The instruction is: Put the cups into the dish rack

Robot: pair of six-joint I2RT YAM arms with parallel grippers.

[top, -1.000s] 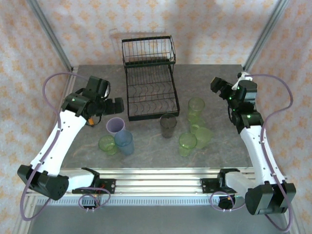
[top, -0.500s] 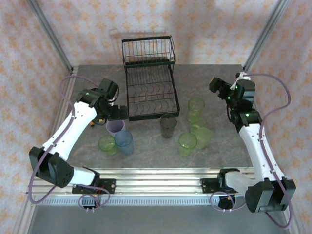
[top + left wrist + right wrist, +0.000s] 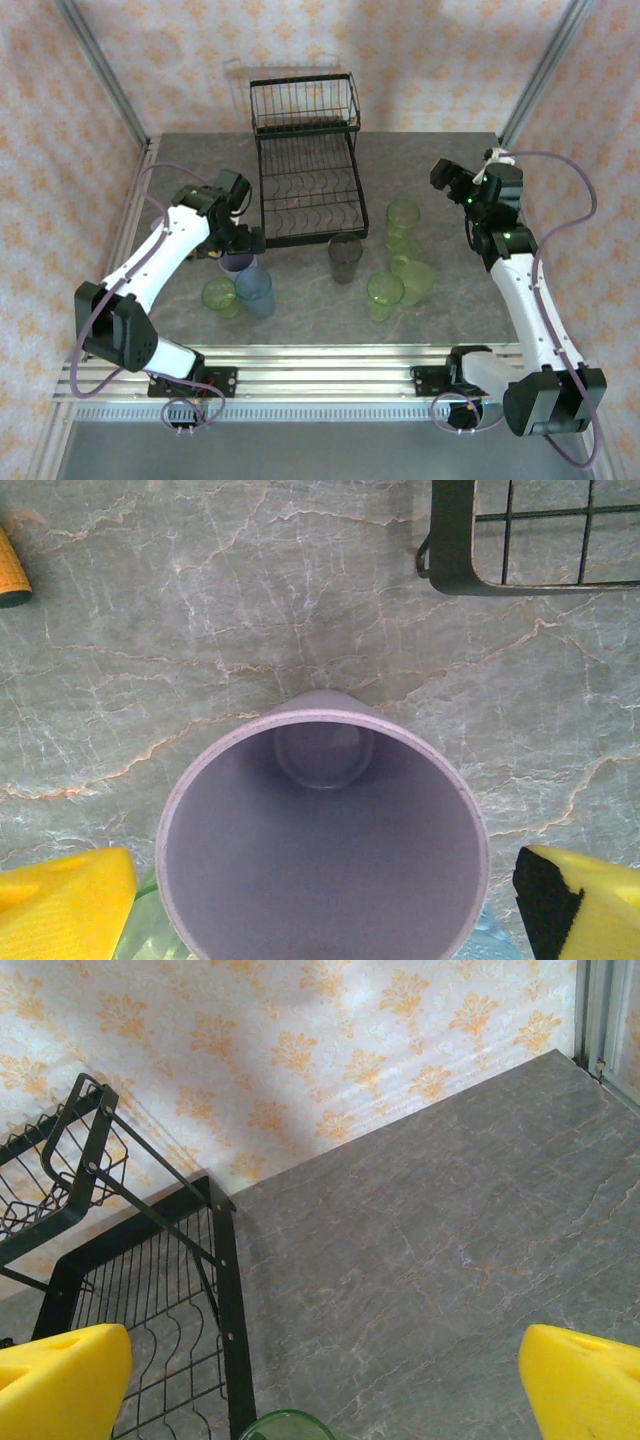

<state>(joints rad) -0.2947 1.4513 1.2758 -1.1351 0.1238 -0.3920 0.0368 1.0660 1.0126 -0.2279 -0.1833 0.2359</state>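
Note:
The lavender cup's rim point(image 3: 237, 264) point(image 3: 323, 830) is already between my open yellow fingers, so I next need to lower my left gripper straight down around the lavender cup and close it on the cup's sides.
A lavender cup point(image 3: 322, 860) stands upright between the yellow fingers point(image 3: 62, 905) of my left gripper point(image 3: 325, 915), which is open and straddles its rim without touching. From above, the left gripper point(image 3: 240, 246) hangs over that lavender cup point(image 3: 236, 264), just off the front left corner of the black dish rack point(image 3: 305, 190). A light blue cup point(image 3: 256, 290) and a green cup point(image 3: 220, 296) stand close by. A dark grey cup point(image 3: 345, 256) stands in front of the rack, and several green cups point(image 3: 403, 218) stand off to the right. My right gripper point(image 3: 447, 180) is open and raised, holding nothing.
The rack's corner point(image 3: 455, 540) lies just beyond the lavender cup. The right wrist view looks over bare table toward the rack point(image 3: 150, 1290), with a green cup rim point(image 3: 285, 1426) below. Metal frame posts and papered walls close in the table; an aluminium rail point(image 3: 320, 365) runs along the front.
My left arm has swung inward toward the rack and come down over the lavender cup. The right arm has barely moved. Both grippers stayed open.

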